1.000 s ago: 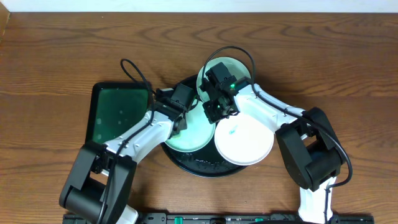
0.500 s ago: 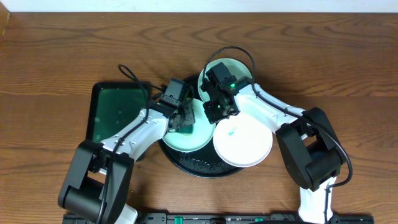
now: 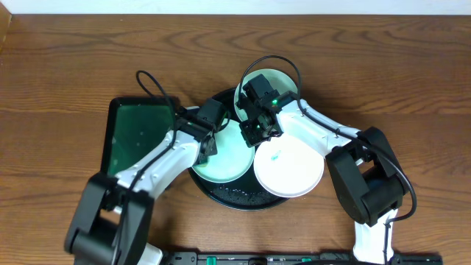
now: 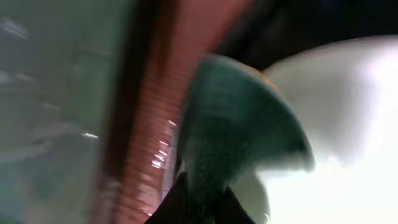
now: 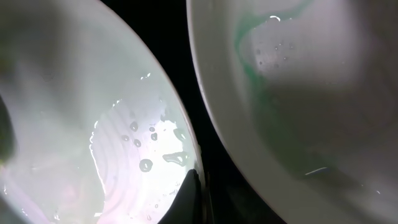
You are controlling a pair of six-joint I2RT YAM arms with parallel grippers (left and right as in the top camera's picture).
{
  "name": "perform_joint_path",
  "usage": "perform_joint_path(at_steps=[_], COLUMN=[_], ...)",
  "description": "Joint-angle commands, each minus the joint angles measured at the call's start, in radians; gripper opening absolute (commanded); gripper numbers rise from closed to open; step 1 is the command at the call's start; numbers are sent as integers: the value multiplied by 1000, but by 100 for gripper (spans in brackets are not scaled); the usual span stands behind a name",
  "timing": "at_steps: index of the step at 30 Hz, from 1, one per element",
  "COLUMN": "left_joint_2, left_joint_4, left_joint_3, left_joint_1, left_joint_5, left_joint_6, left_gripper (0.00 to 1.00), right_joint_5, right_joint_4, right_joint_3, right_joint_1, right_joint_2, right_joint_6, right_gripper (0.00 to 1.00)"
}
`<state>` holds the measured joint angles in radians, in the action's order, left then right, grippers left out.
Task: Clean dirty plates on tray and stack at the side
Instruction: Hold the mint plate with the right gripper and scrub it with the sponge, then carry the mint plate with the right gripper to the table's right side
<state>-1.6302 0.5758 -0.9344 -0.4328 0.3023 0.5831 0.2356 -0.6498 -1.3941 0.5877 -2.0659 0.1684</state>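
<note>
My right gripper next lifts the plate, carries it right in the overhead view to the bare tabletop beyond the tray [image 3: 346, 105], lowers it there and releases.
The round black tray [image 3: 237, 197] holds three plates. A mint plate [image 3: 228, 158] lies on its left, a second mint plate [image 3: 274, 79] at the back, and a white plate [image 3: 294, 173] with a teal smudge on the right. My left gripper [image 3: 208, 145] is at the left mint plate's left edge, shut on a dark green sponge [image 4: 242, 118]; its jaws [image 4: 199, 194] pinch the sponge's base. My right gripper [image 3: 254, 132] is shut on that plate's right rim [image 5: 196, 180]. The plate [image 5: 93, 124] is wet with droplets. A plate with a green smear [image 5: 298, 93] lies beside it.
A rectangular dark-green tray [image 3: 140, 132] lies on the wooden table left of the black tray, and shows in the left wrist view [image 4: 50, 93]. Both arms' cables loop above the plates. The table's front edge is close below the black tray.
My left gripper with the sponge has slid a little left across the mint plate toward its left rim. The right gripper and the plates have not moved.
</note>
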Motion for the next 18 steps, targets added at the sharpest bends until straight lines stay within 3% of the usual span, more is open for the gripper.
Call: perform_joint_path(at_steps=[1,9,18], left_joint_2=[116,301,353], left_joint_4=[1,-11,8], left_joint_3=[1,1,1], left_joint_1=[24,37,269], left_joint_5=[166,98,8], left_joint_6=[31,9,8], left_gripper=[7,7,7], right_joint_5=[-47,-74,-491], right_joint_4=[2,2,-61], right_joint_3=[0,-37,-95], right_joint_1=[-4,10,121], right_joint_2=[-19,39,208], right_joint_6=[-13,-73,-192], right_gripper=[1,1,1])
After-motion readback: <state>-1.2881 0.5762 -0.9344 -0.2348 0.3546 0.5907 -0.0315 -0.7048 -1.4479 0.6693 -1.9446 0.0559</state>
